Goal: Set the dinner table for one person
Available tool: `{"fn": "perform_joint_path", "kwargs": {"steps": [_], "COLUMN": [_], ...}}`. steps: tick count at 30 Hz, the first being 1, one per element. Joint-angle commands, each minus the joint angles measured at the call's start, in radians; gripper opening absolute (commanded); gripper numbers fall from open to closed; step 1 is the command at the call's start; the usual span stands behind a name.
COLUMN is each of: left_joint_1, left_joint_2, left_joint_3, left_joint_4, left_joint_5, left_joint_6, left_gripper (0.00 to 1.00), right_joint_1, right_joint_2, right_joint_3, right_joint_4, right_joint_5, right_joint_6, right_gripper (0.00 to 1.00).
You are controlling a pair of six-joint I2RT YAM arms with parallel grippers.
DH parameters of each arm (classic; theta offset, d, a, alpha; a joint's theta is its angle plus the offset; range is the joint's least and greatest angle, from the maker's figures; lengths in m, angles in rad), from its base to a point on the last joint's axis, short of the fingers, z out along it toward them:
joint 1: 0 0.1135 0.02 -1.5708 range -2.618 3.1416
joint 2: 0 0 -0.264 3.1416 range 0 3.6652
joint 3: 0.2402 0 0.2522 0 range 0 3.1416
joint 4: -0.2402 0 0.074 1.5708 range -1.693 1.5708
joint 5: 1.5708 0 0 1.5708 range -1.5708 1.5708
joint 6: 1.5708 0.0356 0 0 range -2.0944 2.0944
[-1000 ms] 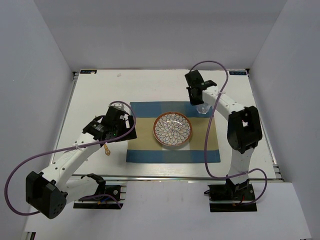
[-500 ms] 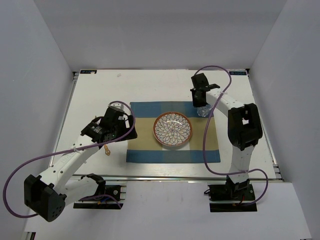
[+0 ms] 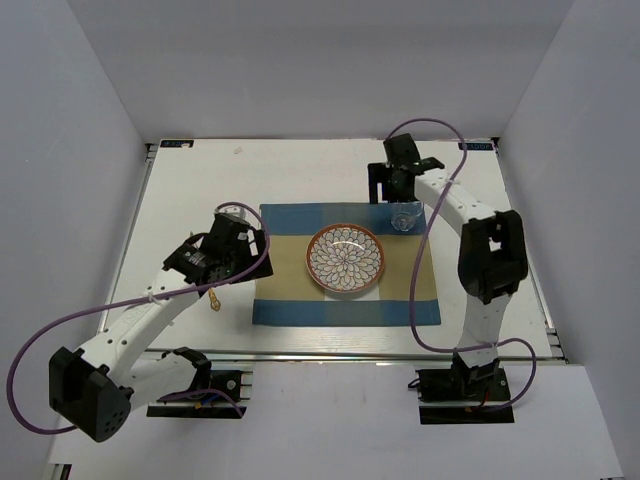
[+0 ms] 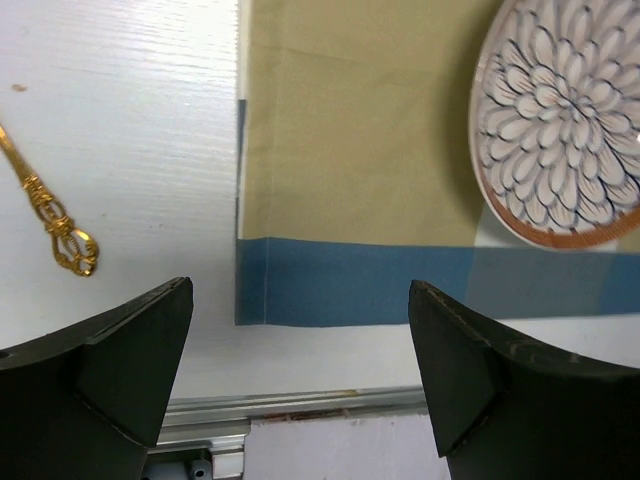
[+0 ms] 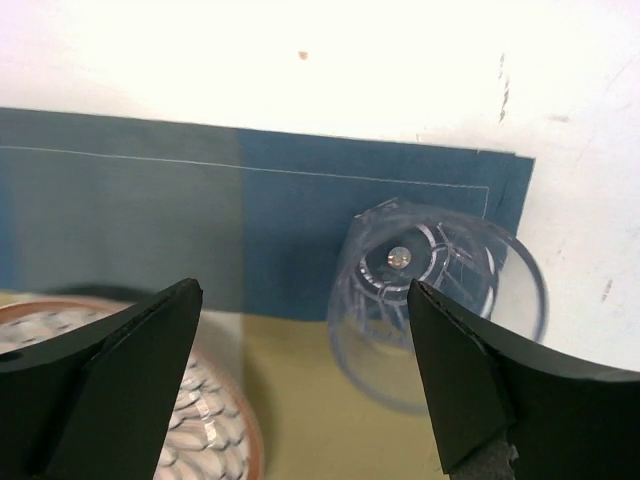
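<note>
I need to move my left gripper across to the table space beyond the gold utensil (image 3: 214,299), then go down and close. That space is below my left gripper and to its left in the top view.
The dinner table (image 3: 190,190) is a white tabletop carrying a blue-and-tan placemat (image 3: 300,300). A patterned plate (image 3: 344,258) sits at the mat's middle. A clear glass (image 3: 404,216) stands upright on the mat's far right corner. My right gripper (image 3: 396,190) hovers open just above and behind it. In the right wrist view the glass (image 5: 430,270) sits free by the right finger (image 5: 500,400), with open jaws around gripper point (image 5: 305,290). My left gripper (image 3: 240,250) is open and empty over the mat's left edge. A gold utensil (image 3: 214,299) lies on the table left of the mat.
The left wrist view shows the mat's near left corner (image 4: 350,150), the plate's rim (image 4: 560,120), the gold utensil's handle (image 4: 50,210) and the table's metal front rail (image 4: 300,405). Purple cables loop over both arms. Grey walls enclose the table.
My right gripper has opened and let go of the glass, which now stands on the mat's far right corner. The gripper has drawn back slightly. The left arm barely moved.
</note>
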Motion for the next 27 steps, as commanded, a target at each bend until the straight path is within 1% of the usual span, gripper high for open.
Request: {"fn": "perform_joint_path", "kwargs": {"steps": [1, 2, 3, 4, 5, 6, 7, 8, 9, 10, 12, 13, 15, 16, 18, 19, 20, 23, 24, 26, 27], "left_joint_1": [0.004, 0.013, 0.013, 0.013, 0.023, 0.045, 0.060, 0.082, 0.132, 0.160, 0.221, 0.285, 0.345, 0.408, 0.474, 0.535, 0.562, 0.641, 0.655, 0.688, 0.697], "left_joint_2": [0.030, 0.050, 0.062, 0.075, 0.084, 0.099, 0.108, 0.118, 0.141, 0.151, 0.173, 0.194, 0.214, 0.225, 0.222, 0.213, 0.216, 0.250, 0.268, 0.337, 0.361], "left_joint_3": [0.016, 0.023, 0.029, 0.034, 0.033, 0.025, 0.014, -0.003, -0.009, -0.013, -0.017, -0.012, 0.025, 0.037, 0.057, 0.059, 0.062, 0.059, 0.060, 0.095, 0.111], "left_joint_4": [-0.041, -0.058, -0.093, -0.116, -0.138, -0.152, -0.144, -0.138, -0.126, -0.115, -0.083, -0.081, -0.107, -0.118, -0.147, -0.146, -0.147, -0.123, -0.098, -0.093, -0.087], "left_joint_5": [-0.117, -0.147, -0.217, -0.257, -0.297, -0.326, -0.351, -0.348, -0.340, -0.313, -0.279, -0.250, -0.247, -0.247, -0.250, -0.235, -0.231, -0.207, -0.198, -0.199, -0.173], "left_joint_6": [-0.077, -0.104, -0.162, -0.202, -0.245, -0.282, -0.314, -0.328, -0.341, -0.342, -0.318, -0.309, -0.281, -0.272, -0.254, -0.238, -0.227, -0.157, -0.101, -0.053, 0.007], "left_gripper": [0.98, 0.98, 0.98, 0.98, 0.98, 0.98, 0.98, 0.98, 0.98, 0.98, 0.98, 0.98, 0.98, 0.98, 0.98, 0.98, 0.98, 0.98, 0.98, 0.98, 0.98], "right_joint_1": [0.014, 0.020, 0.020, 0.027, 0.031, 0.034, 0.040, 0.058, 0.064, 0.083, 0.127, 0.136, 0.179, 0.195, 0.230, 0.239, 0.245, 0.268, 0.273, 0.282, 0.282], "right_joint_2": [-0.182, -0.216, -0.283, -0.317, -0.359, -0.418, -0.437, -0.454, -0.498, -0.528, -0.613, -0.640, -0.713, -0.735, -0.800, -0.822, -0.865, -0.926, -0.936, -0.951, -0.951], "right_joint_3": [0.059, 0.044, -0.005, -0.043, -0.086, -0.131, -0.201, -0.233, -0.275, -0.375, -0.480, -0.570, -0.640, -0.665, -0.741, -0.789, -0.815, -0.885, -0.904, -0.932, -0.951], "right_joint_4": [0.001, 0.018, 0.031, 0.059, 0.135, 0.169, 0.186, 0.205, 0.255, 0.292, 0.390, 0.421, 0.464, 0.469, 0.479, 0.498, 0.511, 0.524, 0.566, 0.600, 0.607], "right_joint_5": [-0.053, -0.071, -0.093, -0.177, -0.250, -0.303, -0.394, -0.432, -0.458, -0.505, -0.526, -0.545, -0.556, -0.556, -0.556, -0.558, -0.564, -0.576, -0.584, -0.618, -0.627], "right_joint_6": [0.025, 0.034, 0.040, 0.042, 0.049, 0.056, 0.065, 0.086, 0.103, 0.118, 0.167, 0.180, 0.209, 0.215, 0.229, 0.234, 0.237, 0.249, 0.252, 0.257, 0.257], "right_gripper": [0.89, 0.89, 0.89, 0.89, 0.89, 0.89, 0.89, 0.89, 0.89, 0.89, 0.89, 0.89, 0.89, 0.89, 0.89, 0.89, 0.89, 0.89, 0.89, 0.89, 0.89]}}
